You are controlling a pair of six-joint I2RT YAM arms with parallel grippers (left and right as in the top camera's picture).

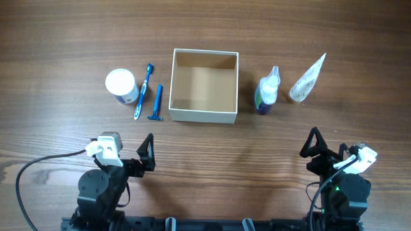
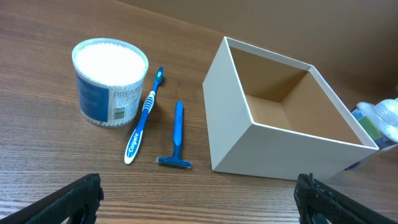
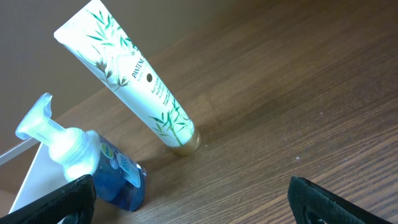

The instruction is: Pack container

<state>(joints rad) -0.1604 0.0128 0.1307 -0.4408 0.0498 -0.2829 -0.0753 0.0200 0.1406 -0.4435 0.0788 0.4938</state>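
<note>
The pump bottle stands upright between container and tube, so my right gripper will next move up, outward and then down, turned downward, over the pump bottle's white top.
The container, a square white box with a tan inside, sits mid-table with nothing inside it; it also shows in the left wrist view. Left of it lie a round white jar, a blue toothbrush and a blue razor. Right of it stand a blue pump bottle and a white tube. My left gripper is open and holds nothing, near the front edge, well short of the razor. My right gripper is open and holds nothing, in front of the bottle and tube.
In the left wrist view the jar, toothbrush and razor lie left of the box. In the right wrist view the pump bottle and tube stand ahead. A black cable loops at the front left.
</note>
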